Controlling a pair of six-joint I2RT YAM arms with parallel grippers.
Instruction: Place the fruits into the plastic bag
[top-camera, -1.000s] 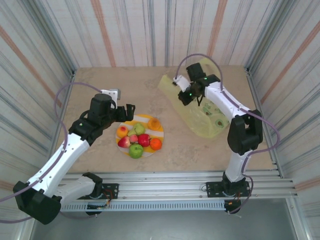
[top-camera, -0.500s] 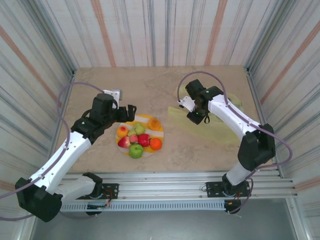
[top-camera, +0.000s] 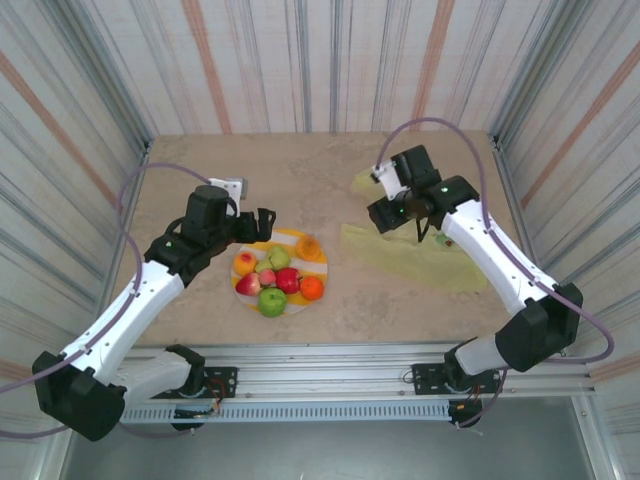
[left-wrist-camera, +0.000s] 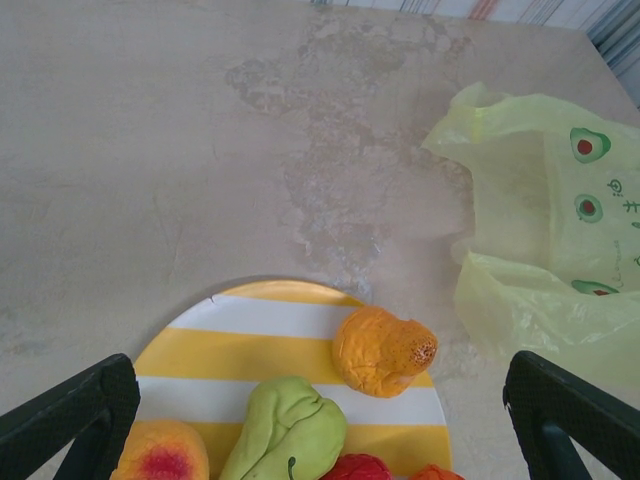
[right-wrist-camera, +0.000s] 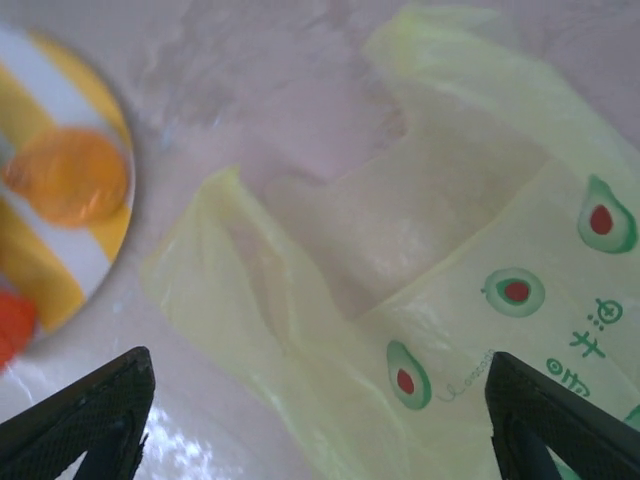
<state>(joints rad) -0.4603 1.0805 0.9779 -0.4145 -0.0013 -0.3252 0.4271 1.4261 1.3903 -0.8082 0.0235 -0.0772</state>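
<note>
The edge of the bag's opening beside the middle avocado (right-wrist-camera: 456, 256) is below my right gripper's open fingers. The gripper moves down and closes on it next, because the bag's layers part there.
Several fruits (top-camera: 272, 301) sit on the yellow-and-white striped plate (top-camera: 285, 237): red and green apples, oranges, a peach. My left gripper (top-camera: 262, 226) hovers open over the plate's far edge. In the left wrist view its gripper (left-wrist-camera: 315, 440) spans an orange fruit (left-wrist-camera: 383, 350) and a green one (left-wrist-camera: 285, 430), touching neither. The plastic bag (top-camera: 420, 260) lies flat and crumpled right of the plate. My right gripper (top-camera: 385, 220) hangs open above the bag's left end; in the right wrist view the gripper (right-wrist-camera: 320, 430) is wide apart above the bag (right-wrist-camera: 450, 250), with nothing between its fingers.
Striped walls enclose the table on three sides. A small grey-white camera sits on the left arm's wrist. Bare tabletop (top-camera: 300, 170) stretches behind the plate and bag. The plate's edge (right-wrist-camera: 30, 250) with an orange fruit (right-wrist-camera: 70, 175) lies left of the bag.
My right gripper went from shut to open and let go of the bag, which dropped and flattened on the table. The right arm swung right. The left arm barely moved.
</note>
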